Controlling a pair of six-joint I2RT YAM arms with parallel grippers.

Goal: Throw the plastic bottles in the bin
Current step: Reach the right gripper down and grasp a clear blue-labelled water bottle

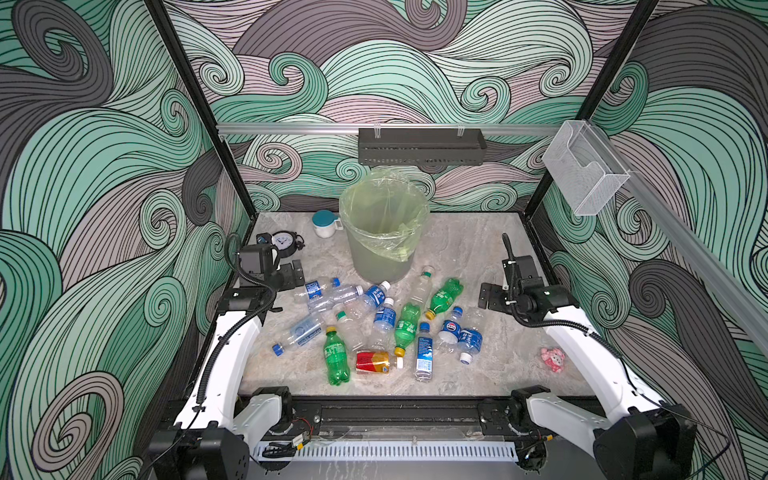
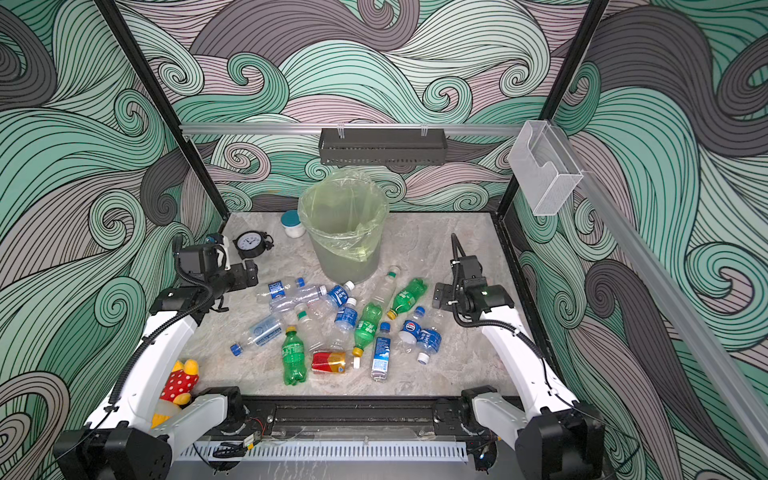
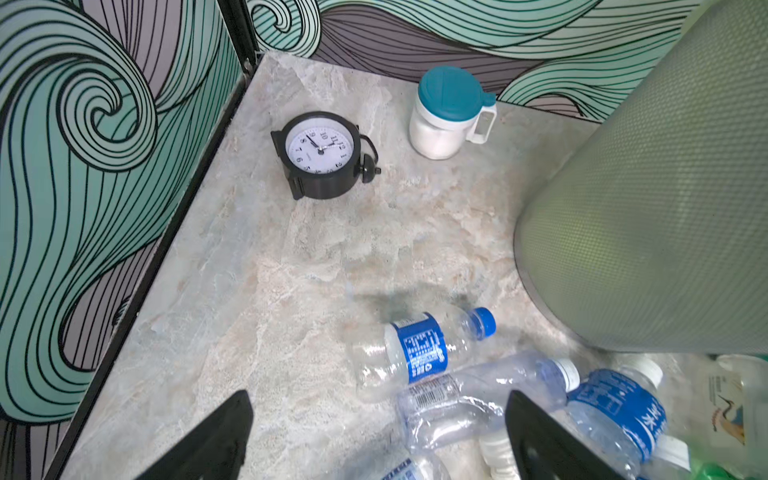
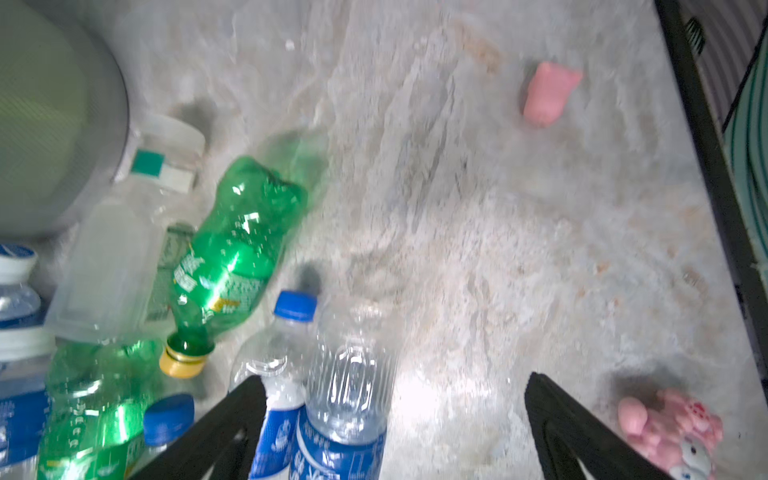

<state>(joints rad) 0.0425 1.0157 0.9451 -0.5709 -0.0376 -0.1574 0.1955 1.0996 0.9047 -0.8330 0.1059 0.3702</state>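
Note:
The clear capless half of the blue-labelled bottle point(image 4: 345, 395) is below and back from the open fingers, so the robot's right gripper will move back and down onto it next.
Several plastic bottles lie in a loose pile mid-table: green ones with yellow caps point(image 1: 336, 357) point(image 2: 409, 296), clear ones with blue labels point(image 1: 384, 318), and a red-and-yellow one point(image 1: 374, 362). Behind them stands the bin point(image 1: 374, 257) point(image 2: 345, 257), grey with a yellow-green bag, nothing visible inside. My left gripper point(image 1: 296, 274) point(image 3: 380, 436) hangs open at the pile's left edge, with nothing between its fingers and a crushed clear bottle point(image 3: 478, 399) lying on the table beyond them, untouched. At the pile's right edge my right gripper point(image 1: 488, 296) point(image 4: 395, 428) is open over a blue-labelled bottle point(image 4: 345, 395) next to one finger.
A black alarm clock point(image 1: 284, 243) and a white jar with teal lid point(image 1: 326, 224) sit back left. A pink toy point(image 1: 552, 359) lies front right, a red spotted plush point(image 2: 178, 382) front left. A clear box point(image 1: 586, 174) and a black shelf point(image 1: 419, 147) hang on the walls.

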